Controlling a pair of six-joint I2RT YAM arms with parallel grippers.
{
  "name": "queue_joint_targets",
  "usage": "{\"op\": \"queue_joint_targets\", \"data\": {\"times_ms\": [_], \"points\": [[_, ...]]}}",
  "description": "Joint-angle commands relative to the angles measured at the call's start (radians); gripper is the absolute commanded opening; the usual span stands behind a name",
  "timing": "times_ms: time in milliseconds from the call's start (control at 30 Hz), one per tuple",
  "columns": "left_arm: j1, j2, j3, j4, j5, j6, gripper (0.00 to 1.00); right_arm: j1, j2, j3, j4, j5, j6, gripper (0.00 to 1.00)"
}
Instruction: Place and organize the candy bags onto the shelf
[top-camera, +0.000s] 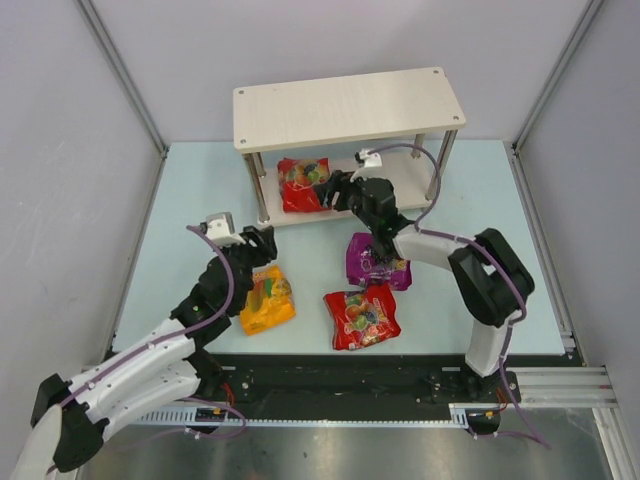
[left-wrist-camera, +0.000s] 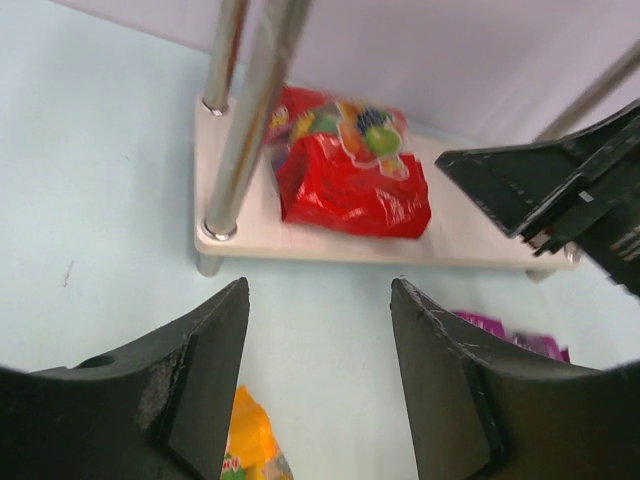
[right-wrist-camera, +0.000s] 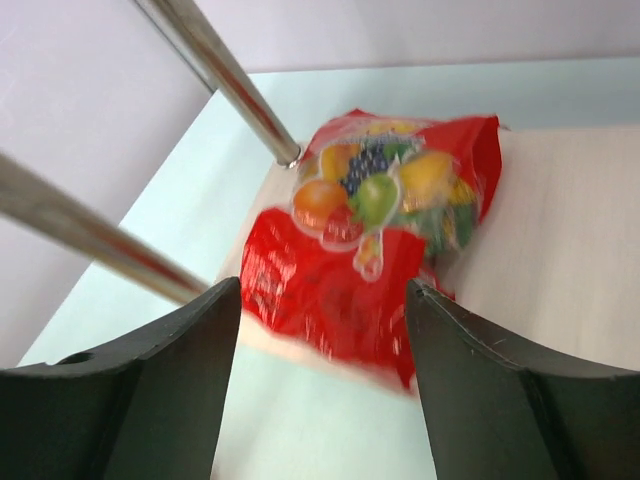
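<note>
The second red bag is still on top of the table, so the right gripper should move back and down next, onto the end of that bag by the purple bag.
The shelf (top-camera: 350, 107) stands at the back of the table. One red candy bag (top-camera: 300, 184) lies on its lower board, also in the left wrist view (left-wrist-camera: 350, 170) and the right wrist view (right-wrist-camera: 375, 230). My right gripper (top-camera: 328, 192) is open and empty just in front of that bag, at the board's front edge. The purple bag (top-camera: 372, 262) lies under the right forearm. The second red bag (top-camera: 362, 317) and the orange-yellow bag (top-camera: 266, 298) lie flat on the table. My left gripper (top-camera: 262, 243) is open and empty above the orange-yellow bag's far end (left-wrist-camera: 250, 445).
Metal posts (left-wrist-camera: 250, 110) of the shelf stand at the lower board's left corner, near both grippers. The right gripper (left-wrist-camera: 560, 190) shows dark at the right of the left wrist view. Grey walls close in the pale blue table (top-camera: 190, 200) on three sides.
</note>
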Motion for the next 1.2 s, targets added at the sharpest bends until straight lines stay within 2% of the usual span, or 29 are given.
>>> {"op": "queue_joint_targets", "data": {"times_ms": [0,100,133,233,467,633,933,1167], "points": [[-0.077,0.061,0.074,-0.095,-0.021,0.053,0.65,0.025,-0.168,-0.196,0.006,0.013,-0.008,0.70],[-0.129,0.072,0.054,-0.083,-0.010,0.039,0.68,0.056,-0.315,-0.316,-0.032,0.085,-0.027,0.70],[-0.137,0.072,0.046,-0.080,0.014,0.009,0.68,0.077,-0.404,-0.385,-0.073,0.117,-0.022,0.71],[-0.158,0.074,0.020,-0.080,0.051,-0.054,0.69,0.114,-0.533,-0.506,-0.200,0.167,0.007,0.71],[-0.237,0.153,-0.009,-0.068,0.089,-0.137,0.69,0.207,-0.923,-0.651,-0.585,0.332,0.129,0.71],[-0.284,0.247,-0.015,-0.033,0.103,-0.195,0.69,0.215,-1.069,-0.709,-0.796,0.363,0.246,0.72],[-0.332,0.326,-0.022,0.004,0.103,-0.258,0.69,0.208,-1.118,-0.869,-0.793,0.270,0.412,0.71],[-0.341,0.318,-0.022,-0.016,0.096,-0.260,0.69,0.163,-1.089,-0.951,-0.635,0.127,0.449,0.70]]}}
